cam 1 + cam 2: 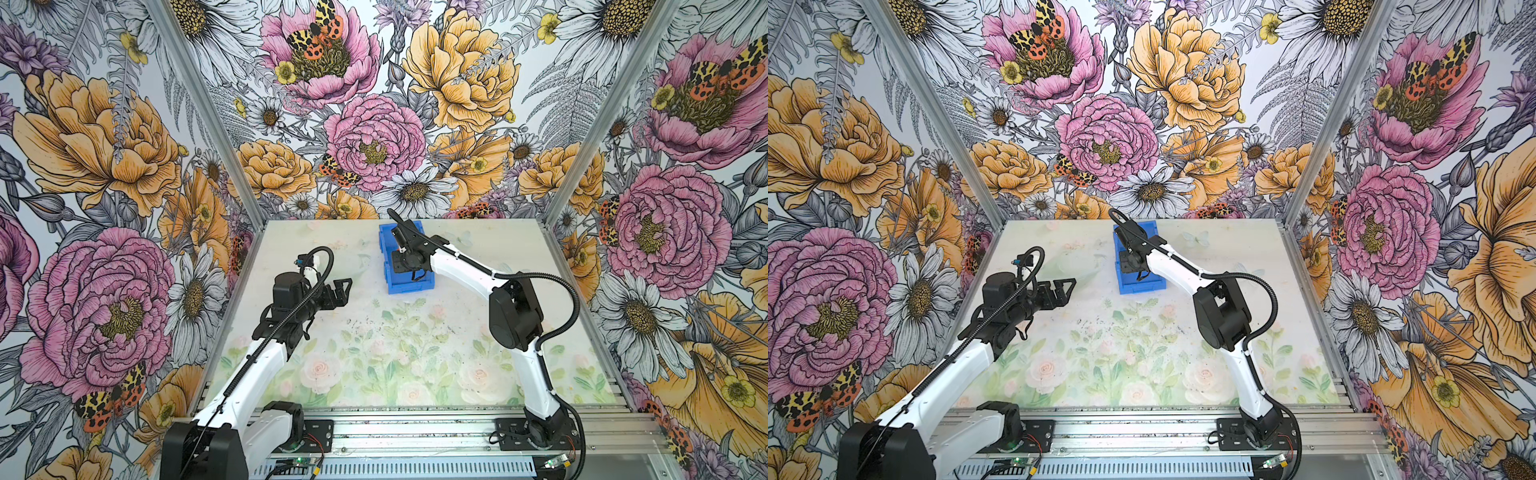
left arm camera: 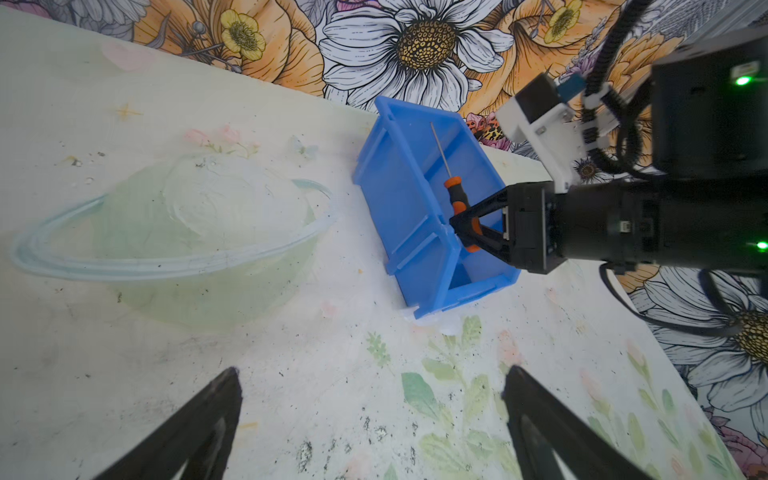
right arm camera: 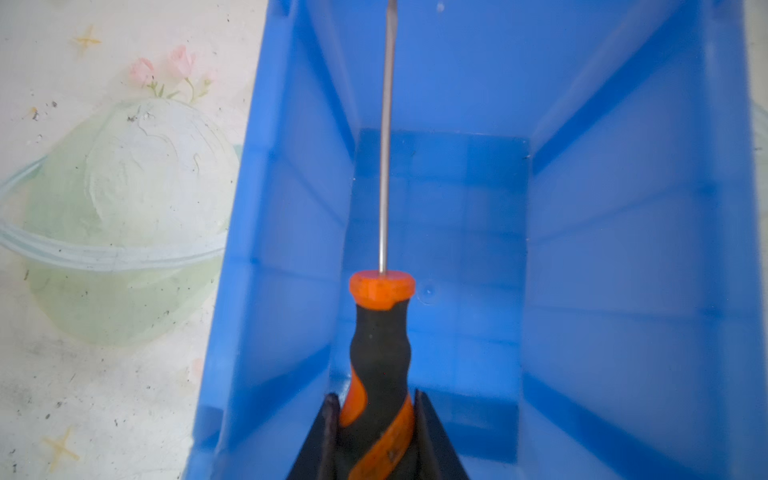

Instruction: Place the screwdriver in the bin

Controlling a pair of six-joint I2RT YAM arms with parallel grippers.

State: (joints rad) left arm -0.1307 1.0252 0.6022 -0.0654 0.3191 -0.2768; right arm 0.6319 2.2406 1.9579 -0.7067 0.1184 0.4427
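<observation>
Next, my right gripper lowers toward the bin's blue bottom and releases the screwdriver's handle there, because the whole screwdriver hangs lengthwise between the bin's sides.
The blue bin stands at the back middle of the table. My right gripper is shut on the orange-and-black handle of the screwdriver. It holds the screwdriver over the bin's open inside, the thin shaft pointing toward the far wall. The left wrist view shows the same grip: right gripper, screwdriver, bin. In both top views the right arm hides most of the tool. My left gripper hovers open and empty to the left of the bin.
The flowered back wall rises just behind the bin, and side walls close in the table. A pale green ringed planet is printed flat on the mat, left of the bin. An aluminium rail with the arm bases runs along the front.
</observation>
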